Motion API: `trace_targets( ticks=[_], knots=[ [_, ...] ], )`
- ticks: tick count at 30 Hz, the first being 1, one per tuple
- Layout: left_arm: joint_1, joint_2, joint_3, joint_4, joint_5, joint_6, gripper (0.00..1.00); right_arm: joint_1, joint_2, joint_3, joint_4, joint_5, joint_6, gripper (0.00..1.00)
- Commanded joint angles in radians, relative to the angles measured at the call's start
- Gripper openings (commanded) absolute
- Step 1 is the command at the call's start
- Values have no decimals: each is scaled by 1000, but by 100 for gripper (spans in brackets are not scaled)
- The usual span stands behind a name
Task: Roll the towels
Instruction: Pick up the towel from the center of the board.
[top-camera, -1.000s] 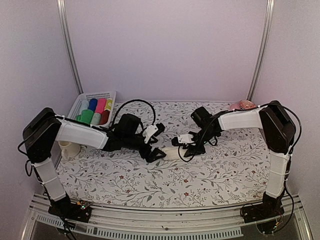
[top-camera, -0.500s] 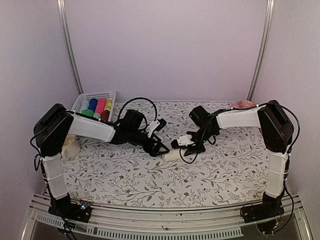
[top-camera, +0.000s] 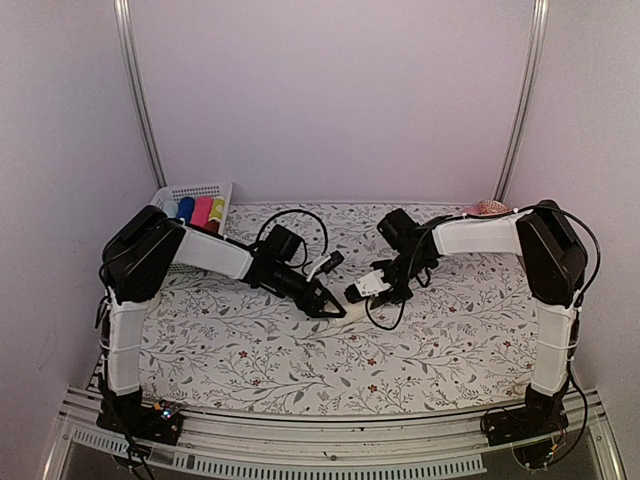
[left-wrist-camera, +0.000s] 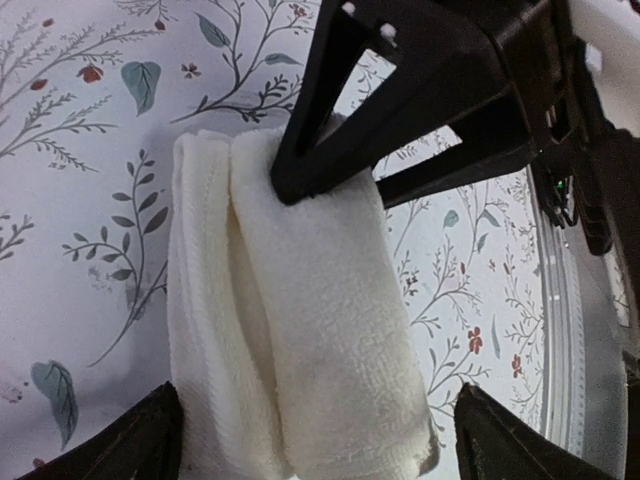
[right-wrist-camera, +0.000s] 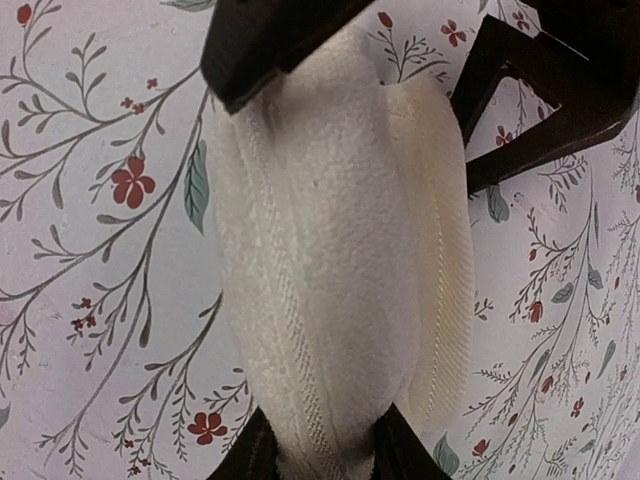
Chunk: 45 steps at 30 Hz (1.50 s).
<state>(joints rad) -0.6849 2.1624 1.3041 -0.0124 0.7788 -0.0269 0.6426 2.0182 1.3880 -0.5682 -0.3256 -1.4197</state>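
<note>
The towel's loose end (top-camera: 338, 321) (left-wrist-camera: 310, 450) is below my left gripper, and its fingers are on both sides of the towel, one on each side, so the gripper should stay low over it and close there.
A cream-white towel (top-camera: 349, 311), rolled into a short loose cylinder, lies on the flowered table cover near the middle. In the right wrist view the towel (right-wrist-camera: 330, 250) runs away from my right gripper (right-wrist-camera: 330, 462), which is shut on its near end. Seen from above, the right gripper (top-camera: 363, 291) comes at the roll from the right. My left gripper (top-camera: 328, 304) stands open at the roll's other end. Its fingertips (left-wrist-camera: 140, 440) straddle that end of the towel (left-wrist-camera: 300, 330) with a gap on each side.
A white basket (top-camera: 196, 190) at the back left holds blue, pink and yellow rolls. A pink dish (top-camera: 485, 209) sits at the back right. Both arms meet over the middle of the flowered cover (top-camera: 300, 370), with walls close on either side.
My left arm has stretched out to the right and brought its open gripper to the towel's end. The right gripper has closed tighter on the towel.
</note>
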Motion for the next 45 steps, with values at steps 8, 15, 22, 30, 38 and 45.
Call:
trace_targets(
  ticks=[8,15,22,30,38,45],
  knots=[
    [2,76,88,-70,160,-43,88,5,47,46,-34,48,-13,28],
    [-1,104,123,-94,134,-48,70,6,64,45,-35,48,-4,28],
    [-5,120,159,-138,106,-50,42,6,68,47,-33,59,4,28],
    [-14,100,155,-150,60,-54,0,7,46,92,-19,106,68,50],
    [-4,-89,20,-47,-189,-87,0,-9,-103,131,-61,177,171,99],
    [-1,-265,-62,-33,-430,-99,0,-71,-213,193,-105,237,321,99]
  ],
)
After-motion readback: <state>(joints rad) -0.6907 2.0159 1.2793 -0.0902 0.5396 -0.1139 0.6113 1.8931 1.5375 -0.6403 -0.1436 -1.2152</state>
